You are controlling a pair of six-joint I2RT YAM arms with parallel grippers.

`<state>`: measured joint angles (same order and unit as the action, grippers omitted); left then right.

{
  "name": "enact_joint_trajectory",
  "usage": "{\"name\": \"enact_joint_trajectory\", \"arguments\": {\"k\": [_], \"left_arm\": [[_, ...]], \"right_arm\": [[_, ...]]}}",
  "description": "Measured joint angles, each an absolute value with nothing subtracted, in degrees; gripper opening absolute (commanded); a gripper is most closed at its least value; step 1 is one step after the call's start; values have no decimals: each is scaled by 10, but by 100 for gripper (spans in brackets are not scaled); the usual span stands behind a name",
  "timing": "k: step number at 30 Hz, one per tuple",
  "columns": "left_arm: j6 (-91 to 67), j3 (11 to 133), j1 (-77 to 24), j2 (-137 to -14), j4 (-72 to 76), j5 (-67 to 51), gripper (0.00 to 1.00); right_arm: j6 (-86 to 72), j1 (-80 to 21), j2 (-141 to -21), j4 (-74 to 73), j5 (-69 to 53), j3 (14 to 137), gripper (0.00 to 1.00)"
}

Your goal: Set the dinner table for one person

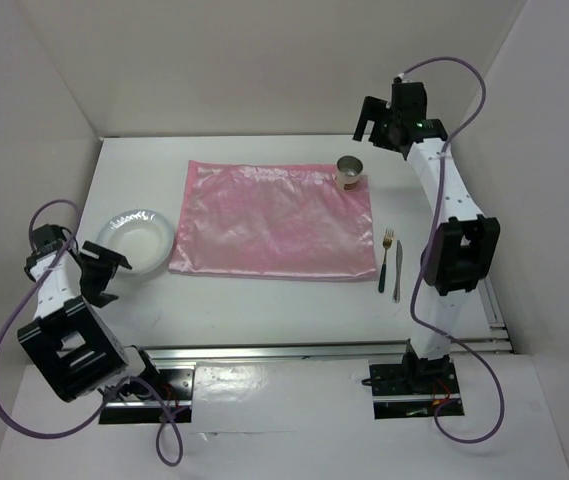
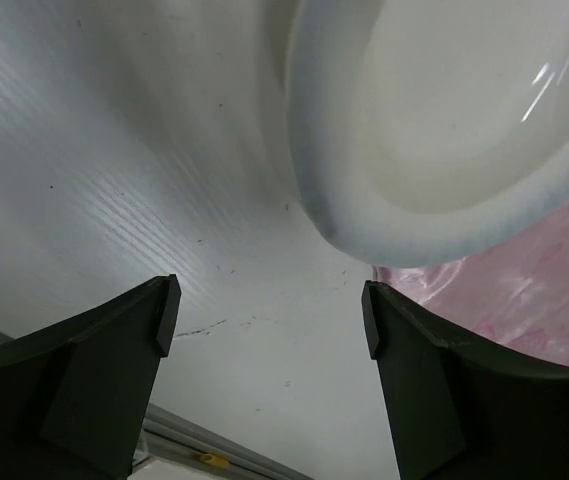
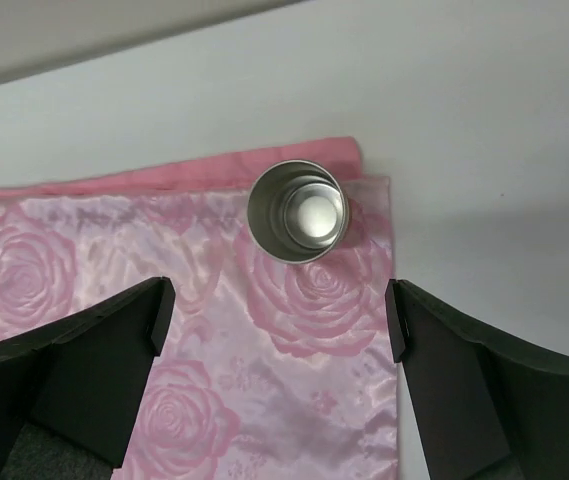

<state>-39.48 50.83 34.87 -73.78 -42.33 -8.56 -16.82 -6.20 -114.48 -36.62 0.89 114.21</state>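
I will lower my left gripper toward the plate until my open fingers are on both sides of its rim, and then close, because the plate's near rim [image 1: 130, 269] [image 2: 330, 222] is still beyond them.
The white dinner table [image 1: 264, 305] carries a shiny pink rose-patterned cloth [image 1: 274, 220] in its middle. A metal cup [image 1: 350, 172] stands upright on the cloth's far right corner; it also shows in the right wrist view [image 3: 297, 211]. A white plate [image 1: 136, 240] lies left of the cloth and fills the top of the left wrist view [image 2: 454, 130]. A fork [image 1: 385, 256] and a knife [image 1: 398, 270] lie right of the cloth. My left gripper [image 2: 269, 315] is open and empty just in front of the plate. My right gripper [image 3: 274, 320] is open and empty, raised above the cup.
Silver rails [image 1: 294, 352] run along the table's near edge and right edge. White walls [image 1: 264, 60] close in the back and both sides. The cloth's edge [image 2: 554, 300] shows beside the plate in the left wrist view.
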Motion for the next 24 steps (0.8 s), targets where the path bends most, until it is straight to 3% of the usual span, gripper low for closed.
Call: {"name": "enact_joint_trajectory", "arguments": {"k": [5, 10, 18, 24], "left_arm": [[-408, 436, 407, -766, -340, -172, 92], [-427, 408, 410, -782, -273, -225, 92], [-458, 409, 408, -816, -201, -212, 78], [-479, 410, 387, -852, -164, -195, 75]], "right_arm": [[-168, -67, -1045, -331, 7, 1070, 100], [-166, -75, -1025, -315, 2, 1022, 100], [-166, -80, -1025, -314, -2, 959, 100], [-166, -84, -1009, -309, -2, 945, 100]]}}
